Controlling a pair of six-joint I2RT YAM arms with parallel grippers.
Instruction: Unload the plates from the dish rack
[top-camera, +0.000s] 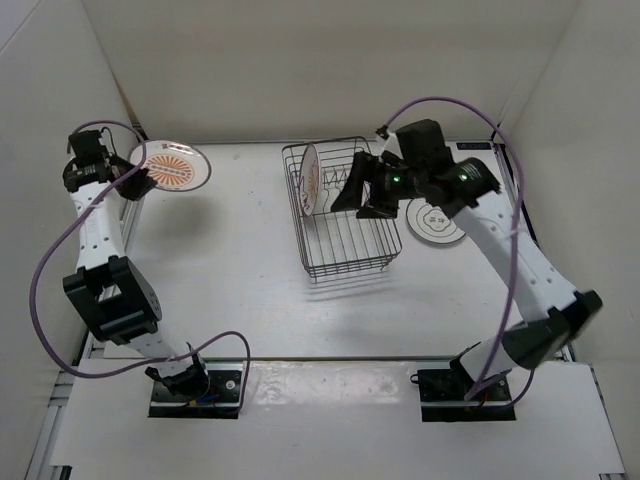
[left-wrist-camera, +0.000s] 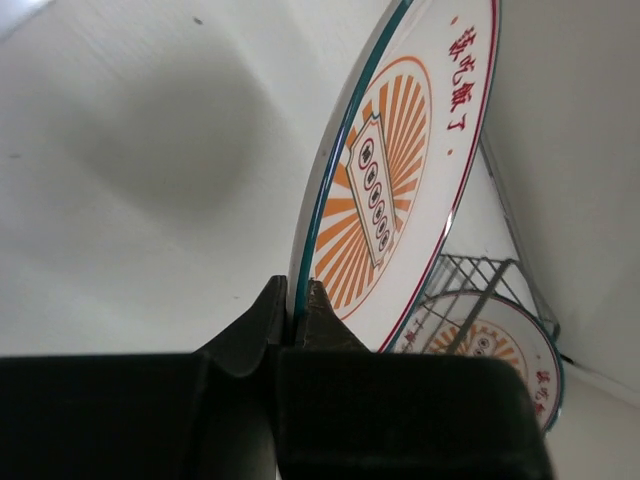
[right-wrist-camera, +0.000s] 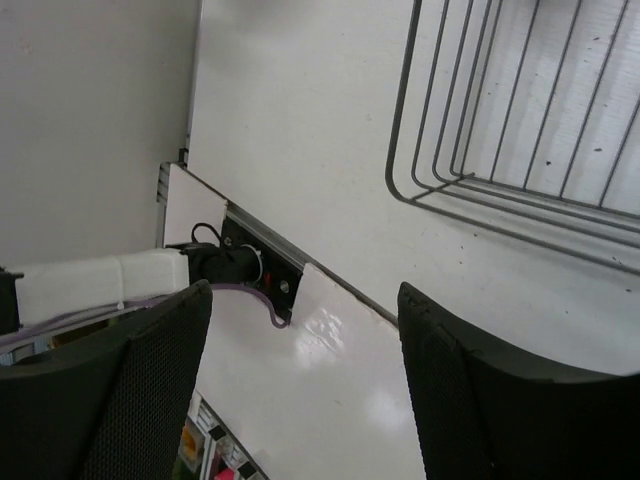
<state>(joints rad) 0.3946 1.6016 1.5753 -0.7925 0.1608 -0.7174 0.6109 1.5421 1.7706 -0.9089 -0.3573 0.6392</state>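
The orange sunburst plate is still above the table. My left gripper needs to move toward the dish rack next and lower the plate onto the table.
My left gripper (top-camera: 140, 181) is shut on the rim of an orange sunburst plate (top-camera: 174, 166) at the far left of the table. In the left wrist view the fingertips (left-wrist-camera: 297, 304) pinch the plate's edge (left-wrist-camera: 400, 170). A second orange sunburst plate (top-camera: 310, 180) stands upright in the dish rack (top-camera: 345, 262) and also shows in the left wrist view (left-wrist-camera: 492, 346). My right gripper (top-camera: 342, 193) is open and empty over the rack, just right of that plate. Its fingers (right-wrist-camera: 150, 385) frame the table's near edge. A grey-patterned plate (top-camera: 436, 224) lies flat on the table right of the rack.
White walls enclose the table on three sides. The left arm's base (top-camera: 195, 385) and the right arm's base (top-camera: 465, 385) sit at the near edge. Purple cables loop beside each arm.
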